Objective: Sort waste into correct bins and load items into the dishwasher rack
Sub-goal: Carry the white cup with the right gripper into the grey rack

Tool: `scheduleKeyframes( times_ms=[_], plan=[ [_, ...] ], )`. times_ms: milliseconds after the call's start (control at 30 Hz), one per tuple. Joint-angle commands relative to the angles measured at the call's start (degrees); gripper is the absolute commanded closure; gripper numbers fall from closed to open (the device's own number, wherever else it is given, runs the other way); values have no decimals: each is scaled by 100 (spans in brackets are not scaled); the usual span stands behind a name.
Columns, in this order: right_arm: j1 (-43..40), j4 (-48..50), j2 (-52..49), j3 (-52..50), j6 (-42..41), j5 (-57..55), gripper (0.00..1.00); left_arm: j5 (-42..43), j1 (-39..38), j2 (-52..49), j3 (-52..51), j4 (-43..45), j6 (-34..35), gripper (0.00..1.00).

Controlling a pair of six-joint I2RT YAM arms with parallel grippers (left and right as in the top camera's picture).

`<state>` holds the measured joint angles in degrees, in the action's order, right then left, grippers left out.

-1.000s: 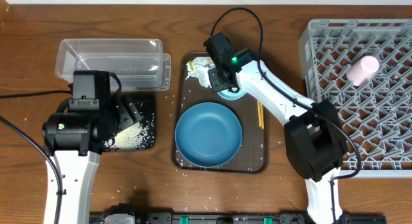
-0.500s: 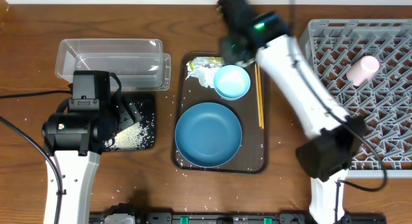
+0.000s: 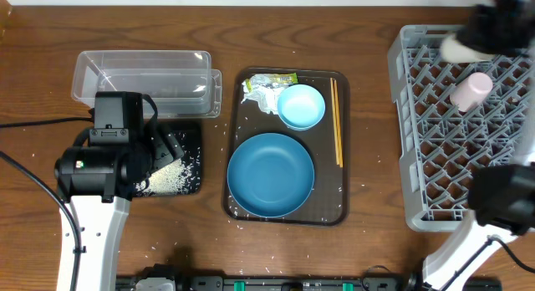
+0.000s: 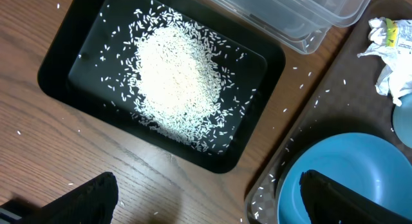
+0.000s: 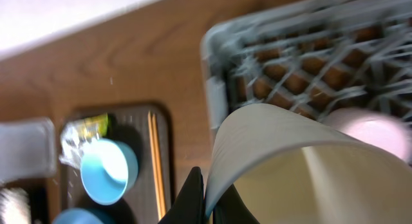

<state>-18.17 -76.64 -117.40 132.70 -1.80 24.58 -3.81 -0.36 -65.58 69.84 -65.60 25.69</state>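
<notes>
The right gripper tilts next, comes back over the rack slots beside the pink cup, then lowers and releases the white cup. Those slots are empty.
My right gripper is shut on the rim of the white cup and holds it above the far left part of the grey dishwasher rack; overhead it is a blur. A pink cup lies in the rack. On the brown tray sit the large blue dish, the small light-blue bowl, the chopsticks, the crumpled tissue and the green-yellow wrapper. My left gripper is open above the table beside the black tray, which holds rice.
The clear tub stands behind the black tray. Loose rice grains lie scattered on the wood and on the brown tray's left edge. The left arm's body covers part of the black tray overhead.
My right arm lifted the white cup off the brown tray and swung it fast to the right, over the rack. The left arm has not moved.
</notes>
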Motion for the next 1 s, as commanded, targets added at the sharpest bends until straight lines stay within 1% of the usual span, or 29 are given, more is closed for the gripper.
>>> scheduleKeyframes(
  times_ms=[0,133,333,400,733,867,967],
  plan=[
    [-732,181,-35,-254,487,1534,99,-33,35,0,46,-13,-9,7],
    [-1443,815,-70,-846,577,2441,99,-31,35,0,46,-15,-9,7],
    [-2341,2371,-70,-1934,568,4507,99,-31,35,0,46,-15,-9,7],
    [-2524,2903,-70,-2308,485,4916,99,-31,35,0,46,-13,-9,7],
    [-2876,5840,-90,-4087,-1510,4940,99,-31,35,0,46,-13,-9,7],
    [-2839,6544,-166,-4454,-2098,4942,99,-31,35,0,46,-13,-9,7],
    [-2826,6599,-310,-4487,-2155,4942,99,-33,35,0,46,-15,-9,7]
  ],
)
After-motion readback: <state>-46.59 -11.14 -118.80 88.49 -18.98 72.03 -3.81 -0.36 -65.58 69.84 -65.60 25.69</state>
